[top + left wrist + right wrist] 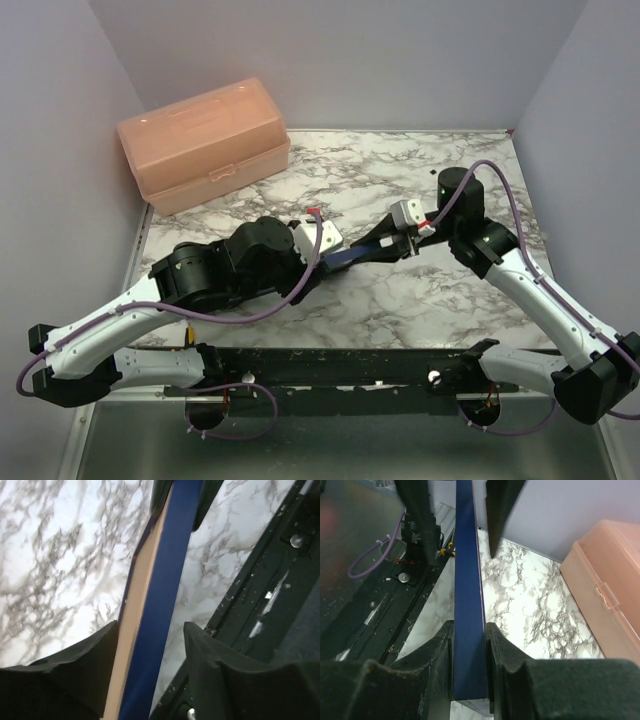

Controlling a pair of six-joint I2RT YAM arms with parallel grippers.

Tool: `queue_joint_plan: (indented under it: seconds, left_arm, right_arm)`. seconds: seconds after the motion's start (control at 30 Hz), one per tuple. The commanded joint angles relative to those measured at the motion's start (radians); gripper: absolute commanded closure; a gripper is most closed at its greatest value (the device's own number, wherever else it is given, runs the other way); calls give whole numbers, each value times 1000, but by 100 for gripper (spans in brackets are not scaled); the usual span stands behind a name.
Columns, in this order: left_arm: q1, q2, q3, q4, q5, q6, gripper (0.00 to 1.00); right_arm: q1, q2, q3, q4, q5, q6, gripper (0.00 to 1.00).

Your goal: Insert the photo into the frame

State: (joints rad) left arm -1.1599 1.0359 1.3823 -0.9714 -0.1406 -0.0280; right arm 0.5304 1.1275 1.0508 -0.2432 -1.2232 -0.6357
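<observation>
My right gripper holds the frame (355, 254) and needs to move outward next. Then it needs to lower the frame and tilt it downward, so that its navy end lies on the tabletop.
The frame (355, 254) hangs edge-on above the marble table, between my two grippers. Its navy face and light wood edge run up the left wrist view (165, 580). My right gripper (469, 626) is shut on the frame's (469, 570) navy end, both pads pressed flat against it. My left gripper (151, 627) straddles the other end with its jaws open. One finger (102, 650) lies against the wood side, and the other finger (200, 650) stands apart from the blue face with table showing in the gap. From above, the left gripper (332, 252) and right gripper (402, 240) face each other. The photo is out of view.
A peach plastic box (205, 145) sits closed at the back left of the table (400, 180), also in the right wrist view (605, 590). The black mounting rail (340, 365) runs along the near edge. Grey walls enclose three sides.
</observation>
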Motion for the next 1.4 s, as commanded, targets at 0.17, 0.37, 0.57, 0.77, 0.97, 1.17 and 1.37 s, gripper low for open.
queue_joint_plan:
  seconds: [0.17,0.37,0.57,0.77,0.97,1.17,1.37]
  left_arm:
    - [12,17,157,105,-62,-50,1]
    - [43,33,207,109,-33,-65,1]
    - [100,35,203,117,14,-101,2]
    - [225,38,175,122,132,-162,2]
    - [353,47,124,133,246,-216,2]
    - [500,50,37,165,372,-269,2]
    - [682,55,-64,204,472,-341,2]
  right_arm:
    - [1,43,144,-31,202,292,100]
    - [-2,114,252,-174,210,309,100]
    - [-45,142,270,-224,219,354,100]
    - [-201,173,244,-228,115,406,99]
    - [-350,250,218,-273,6,415,100]
    - [-359,309,170,-374,96,347,99]
    - [-359,313,71,-380,289,306,99]
